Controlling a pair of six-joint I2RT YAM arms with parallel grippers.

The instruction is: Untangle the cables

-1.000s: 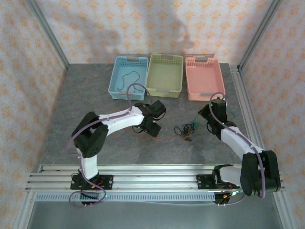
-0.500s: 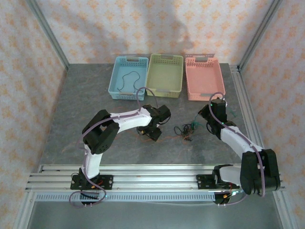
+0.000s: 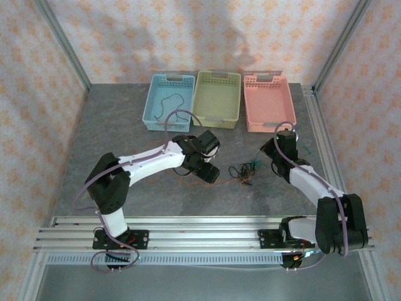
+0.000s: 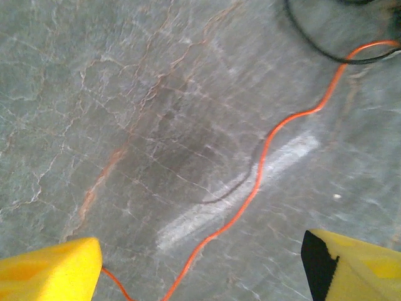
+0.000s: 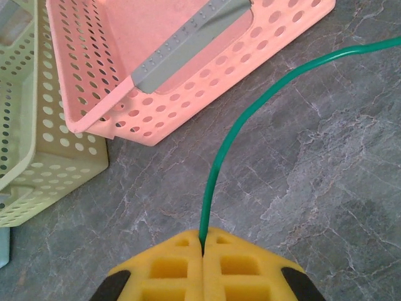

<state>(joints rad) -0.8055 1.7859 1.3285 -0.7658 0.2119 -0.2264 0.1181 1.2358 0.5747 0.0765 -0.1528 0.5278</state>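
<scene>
I will next move my left gripper's open fingers back and down around a lone part of the orange cable, clear of the knot (image 3: pixel 244 170).
The cables lie as a small knot (image 3: pixel 244 170) of black, orange and green strands mid-table between my two grippers. My left gripper (image 3: pixel 208 170) hangs just left of the knot, open. In the left wrist view its yellow fingers (image 4: pixel 50 269) stand wide apart low over the table, and the orange cable (image 4: pixel 263 169) snakes between them, untouched. A black cable (image 4: pixel 313 47) loops at the top right. My right gripper (image 3: pixel 270 150) sits right of the knot. Its gripper pads (image 5: pixel 202 248) are shut on the green cable (image 5: pixel 250 119), which arcs up and away to the right.
Three baskets stand in a row at the back: blue (image 3: pixel 150 103) with a loose black cable (image 3: pixel 169 99) inside, green (image 3: pixel 217 116), pink (image 3: pixel 268 125). The pink basket (image 5: pixel 156 94) is close ahead of my right gripper. An aluminium rail (image 3: pixel 319 125) runs along the right table edge.
My left arm has swung its elbow out to the left and its gripper has shifted slightly right, toward the knot. The right arm and the green cable have stayed still.
</scene>
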